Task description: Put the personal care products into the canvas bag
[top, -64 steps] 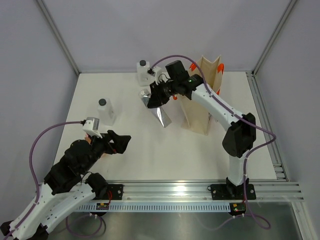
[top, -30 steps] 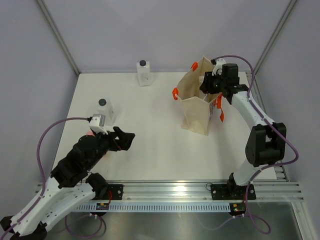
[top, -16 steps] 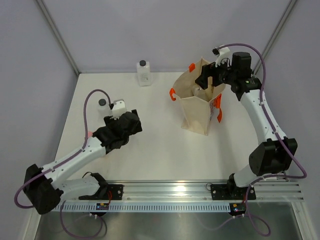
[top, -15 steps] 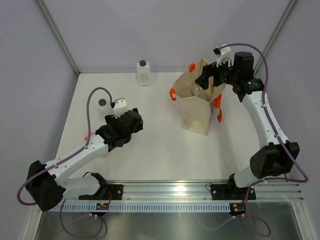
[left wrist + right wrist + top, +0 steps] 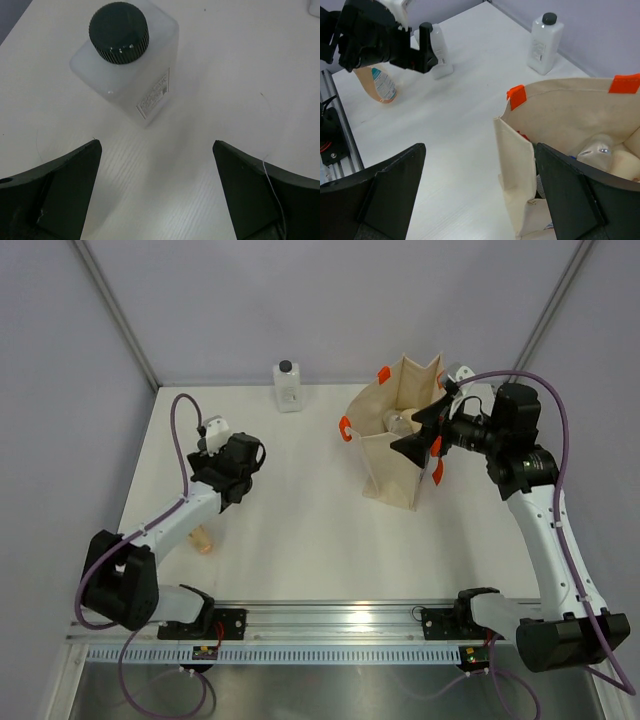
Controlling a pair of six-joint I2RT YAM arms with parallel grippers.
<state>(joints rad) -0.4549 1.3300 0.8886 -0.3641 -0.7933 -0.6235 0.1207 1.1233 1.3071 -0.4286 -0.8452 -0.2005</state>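
Note:
The clear bottle is just outward of my left gripper's open fingers. My left gripper will move outward and down next, so the fingers go around the sides of the bottle beneath its black cap.
The canvas bag (image 5: 385, 465) stands open at the back right, with orange handles (image 5: 517, 95). Inside it show a silvery tube end (image 5: 596, 150) and a cream bottle (image 5: 625, 161). My right gripper (image 5: 418, 432) hangs open over the bag's right rim and holds nothing. My left gripper (image 5: 156, 145) is open above the table, just short of a clear black-capped bottle (image 5: 125, 60) and apart from it. In the top view the left gripper (image 5: 232, 462) hides that bottle. A second clear bottle (image 5: 287, 386) stands at the back. A peach bottle (image 5: 203, 538) stands near the left arm.
Metal frame posts stand at the back corners, and a rail (image 5: 400, 620) runs along the near edge. The left arm's purple cable (image 5: 180, 440) loops above the table's left side.
My right gripper has opened and drawn back to the right of the bag; the silver tube it carried is no longer in it. The left arm swung down and back over the left clear bottle.

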